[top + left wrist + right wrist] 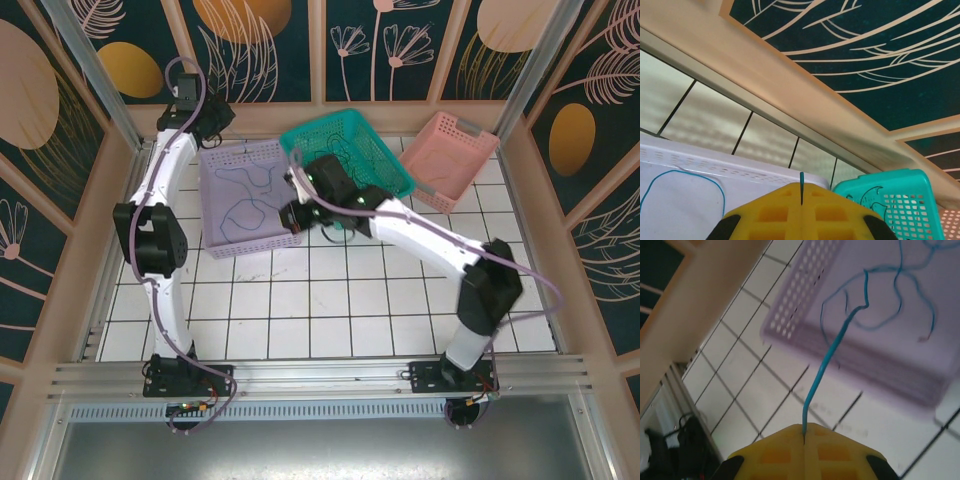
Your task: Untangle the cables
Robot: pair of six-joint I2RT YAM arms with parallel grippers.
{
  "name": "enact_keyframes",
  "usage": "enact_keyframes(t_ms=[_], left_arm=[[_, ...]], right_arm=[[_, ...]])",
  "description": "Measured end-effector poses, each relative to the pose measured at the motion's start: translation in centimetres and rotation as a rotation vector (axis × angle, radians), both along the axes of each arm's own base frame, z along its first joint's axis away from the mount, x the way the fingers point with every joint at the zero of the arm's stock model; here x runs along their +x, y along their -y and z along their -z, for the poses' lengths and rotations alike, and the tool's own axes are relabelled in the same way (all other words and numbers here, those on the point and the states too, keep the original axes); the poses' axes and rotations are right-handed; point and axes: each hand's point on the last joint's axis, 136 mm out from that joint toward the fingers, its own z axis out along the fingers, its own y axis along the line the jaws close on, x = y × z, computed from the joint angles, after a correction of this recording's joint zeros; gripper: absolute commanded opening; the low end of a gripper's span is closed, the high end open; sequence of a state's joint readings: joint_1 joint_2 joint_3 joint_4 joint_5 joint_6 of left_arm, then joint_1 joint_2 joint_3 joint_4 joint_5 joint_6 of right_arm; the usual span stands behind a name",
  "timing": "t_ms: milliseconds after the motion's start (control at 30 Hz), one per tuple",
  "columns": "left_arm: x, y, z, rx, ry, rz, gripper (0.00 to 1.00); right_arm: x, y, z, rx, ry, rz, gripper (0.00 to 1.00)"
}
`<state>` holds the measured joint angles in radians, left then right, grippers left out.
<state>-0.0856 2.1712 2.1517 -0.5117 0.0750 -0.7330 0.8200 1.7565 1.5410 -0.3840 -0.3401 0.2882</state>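
Observation:
The rest of the blue cable is already in the lavender basket, so my right gripper needs to carry its piece over the basket's bottom and release it.
A blue cable [832, 352] lies in loose loops on the floor of the lavender basket [222, 245] and rises over its wall. My right gripper [804, 429] is shut on that strand just outside the basket's near right corner [293, 207]. At the basket's back left corner my left gripper [207, 133] is shut too, with a short blue cable tip [801, 181] poking out between its yellow fingers [775, 210]. A thin black cable [352, 158] lies squiggled inside the teal basket [395, 180].
A pink basket [455, 150] stands at the back right, beside the teal one. Wooden frame posts and patterned panels wall in the white tiled table [330, 310]. The lavender and teal baskets touch at the back middle.

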Motion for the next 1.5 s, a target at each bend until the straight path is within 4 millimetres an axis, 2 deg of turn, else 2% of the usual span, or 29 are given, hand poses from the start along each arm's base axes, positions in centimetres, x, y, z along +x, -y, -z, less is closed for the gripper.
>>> enact_keyframes(t_ms=[67, 133, 267, 300, 367, 433, 533, 633, 700, 767, 833, 867, 900, 933, 1000, 1100, 1133, 1200, 1300, 1333, 1367, 1433, 1467, 1500], left_arm=[[0.3, 0.1, 0.9, -0.001, -0.011, 0.004, 0.00], [0.6, 0.4, 1.7, -0.009, -0.021, 0.016, 0.00], [1.1, 0.9, 3.8, -0.016, -0.045, 0.042, 0.00], [1.2, 1.0, 4.3, -0.018, -0.051, 0.049, 0.03], [1.2, 1.2, 5.4, -0.020, -0.069, 0.064, 0.31], [0.9, 1.4, 6.2, -0.022, -0.088, 0.075, 0.50], [0.3, 1.3, 7.5, -0.014, -0.121, 0.076, 0.61], [-1.3, 1.0, 8.8, -0.012, -0.170, 0.066, 0.65], [-2.7, 0.8, 8.7, -0.009, -0.194, 0.055, 0.66], [-3.9, 0.4, 7.5, -0.004, -0.191, 0.043, 0.67], [-5.3, 0.0, 5.2, 0.002, -0.161, 0.027, 0.71], [-5.8, -0.1, 4.1, 0.005, -0.146, 0.021, 0.78], [-6.6, -0.4, 2.5, 0.011, -0.119, 0.013, 0.95], [-7.3, -0.7, 0.9, 0.015, -0.090, 0.003, 0.99], [-9.0, -1.1, -2.1, 0.017, -0.032, -0.011, 0.99], [-12.7, -1.9, -5.7, 0.033, 0.075, -0.030, 0.98], [-13.9, -2.3, -6.3, 0.045, 0.100, -0.040, 0.99], [-16.9, -3.4, -7.0, 0.076, 0.147, -0.079, 0.99], [-21.5, -6.4, -5.9, 0.140, 0.197, -0.220, 0.99], [-22.9, -7.4, -5.1, 0.160, 0.209, -0.267, 0.99], [-25.0, -8.9, -3.7, 0.197, 0.217, -0.338, 0.99], [-27.5, -10.9, -1.3, 0.275, 0.247, -0.420, 0.99], [-28.6, -11.8, 0.5, 0.333, 0.253, -0.444, 0.99], [-29.2, -12.3, 2.3, 0.389, 0.236, -0.452, 0.99]], right_arm=[[2.8, -1.6, 0.4, 0.003, 0.011, 0.015, 0.00], [4.6, -2.7, 1.7, -0.010, 0.004, 0.024, 0.00], [7.0, -4.8, 5.8, -0.061, -0.038, 0.027, 0.00], [7.3, -5.2, 6.7, -0.071, -0.048, 0.026, 0.00], [7.9, -5.9, 8.7, -0.096, -0.078, 0.029, 0.18], [8.0, -6.1, 10.4, -0.123, -0.111, 0.034, 0.31], [7.4, -5.8, 11.6, -0.162, -0.143, 0.045, 0.42], [7.4, -5.9, 10.9, -0.157, -0.143, 0.061, 0.47], [7.4, -5.6, 9.8, -0.148, -0.131, 0.079, 0.49], [7.4, -4.8, 7.9, -0.131, -0.114, 0.104, 0.51], [7.3, -3.5, 5.3, -0.105, -0.086, 0.143, 0.55], [7.2, -2.7, 4.0, -0.089, -0.068, 0.168, 0.60], [7.2, -1.6, 2.3, -0.064, -0.047, 0.202, 0.93], [7.2, -0.2, 0.7, -0.041, -0.024, 0.241, 0.99], [7.2, 3.3, -2.3, 0.011, 0.027, 0.326, 0.99], [7.8, 11.4, -5.9, 0.071, 0.120, 0.552, 0.99], [7.8, 14.3, -6.6, 0.076, 0.155, 0.633, 0.99], [7.3, 21.5, -8.1, 0.059, 0.261, 0.850, 0.99], [5.2, 29.1, -9.8, 0.033, 0.404, 1.098, 0.99], [4.7, 30.9, -9.7, 0.024, 0.438, 1.143, 0.99], [4.3, 33.6, -9.3, 0.008, 0.482, 1.204, 0.99], [3.6, 38.5, -6.6, -0.046, 0.535, 1.306, 0.99], [3.0, 41.3, -3.8, -0.107, 0.552, 1.364, 0.99], [2.4, 43.1, -0.9, -0.156, 0.556, 1.396, 0.99]])
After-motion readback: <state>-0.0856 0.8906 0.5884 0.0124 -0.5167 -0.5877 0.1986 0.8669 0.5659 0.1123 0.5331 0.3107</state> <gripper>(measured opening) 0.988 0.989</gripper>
